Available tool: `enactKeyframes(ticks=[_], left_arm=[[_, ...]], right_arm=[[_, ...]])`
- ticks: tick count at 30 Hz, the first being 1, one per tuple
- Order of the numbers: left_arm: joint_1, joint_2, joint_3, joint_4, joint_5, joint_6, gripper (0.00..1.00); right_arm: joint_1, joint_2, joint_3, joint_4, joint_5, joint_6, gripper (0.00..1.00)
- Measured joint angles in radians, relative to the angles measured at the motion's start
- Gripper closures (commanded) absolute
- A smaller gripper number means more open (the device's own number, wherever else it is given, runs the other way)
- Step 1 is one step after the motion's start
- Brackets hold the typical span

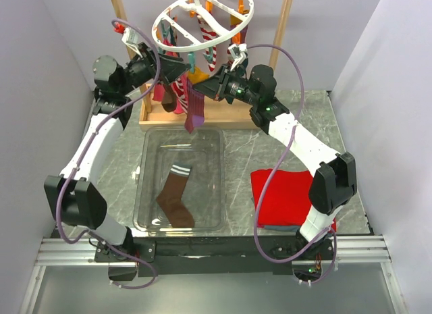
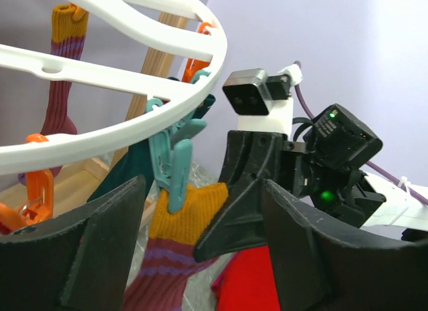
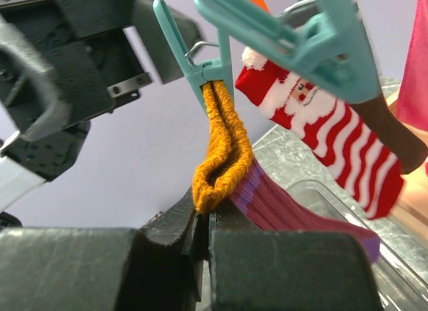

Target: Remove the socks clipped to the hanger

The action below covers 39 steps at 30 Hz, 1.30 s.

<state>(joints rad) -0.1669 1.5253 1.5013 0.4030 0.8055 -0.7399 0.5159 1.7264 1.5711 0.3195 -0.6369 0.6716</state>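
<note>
The maroon sock point(image 1: 194, 111) goes back and down with my right gripper next into the clear bin holding the brown sock for release, since that bin lies below and back.
A maroon sock point(image 1: 194, 111) with an orange cuff point(image 2: 190, 211) and purple bands hangs from a teal clip point(image 2: 175, 165) on the round white hanger point(image 1: 202, 20). My right gripper point(image 3: 204, 221) is shut on the lower corner of that cuff point(image 3: 221, 157), just under the clip point(image 3: 210, 77). My left gripper point(image 2: 200, 214) is open, its fingers point(image 2: 87, 251) on either side of the clip and cuff, touching neither. A red-and-white striped Santa sock point(image 3: 334, 137) and other socks point(image 1: 172, 91) stay clipped. A brown sock with white bands point(image 1: 177, 196) lies in the clear bin point(image 1: 145, 192).
The hanger hangs on a wooden stand point(image 1: 128, 54) with a base point(image 1: 152, 115) behind the bin. A red folded cloth point(image 1: 287, 196) lies on the table at the right. The two grippers point(image 1: 202, 81) sit very close together under the hanger's rim. Orange clips point(image 2: 37, 187) hang nearby.
</note>
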Motion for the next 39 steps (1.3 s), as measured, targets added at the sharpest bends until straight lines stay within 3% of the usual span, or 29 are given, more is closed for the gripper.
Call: enactKeyframes(ticks=[11, 18, 25, 39], left_arm=[[-0.002, 0.143, 0.103, 0.05, 0.05, -0.071, 0.21], [-0.02, 0.212, 0.157, 0.089, 0.073, -0.143, 0.3], [-0.023, 0.243, 0.193, 0.117, 0.088, -0.211, 0.31], [-0.035, 0.254, 0.196, 0.132, 0.043, -0.277, 0.82]], right_arm=[[-0.003, -0.002, 0.0, 0.0, -0.006, 0.0, 1.0], [-0.003, -0.003, 0.0, 0.0, -0.008, 0.0, 1.0], [-0.005, -0.009, 0.0, -0.002, -0.008, -0.003, 1.0], [-0.006, -0.01, 0.0, -0.007, -0.011, -0.008, 1.0]])
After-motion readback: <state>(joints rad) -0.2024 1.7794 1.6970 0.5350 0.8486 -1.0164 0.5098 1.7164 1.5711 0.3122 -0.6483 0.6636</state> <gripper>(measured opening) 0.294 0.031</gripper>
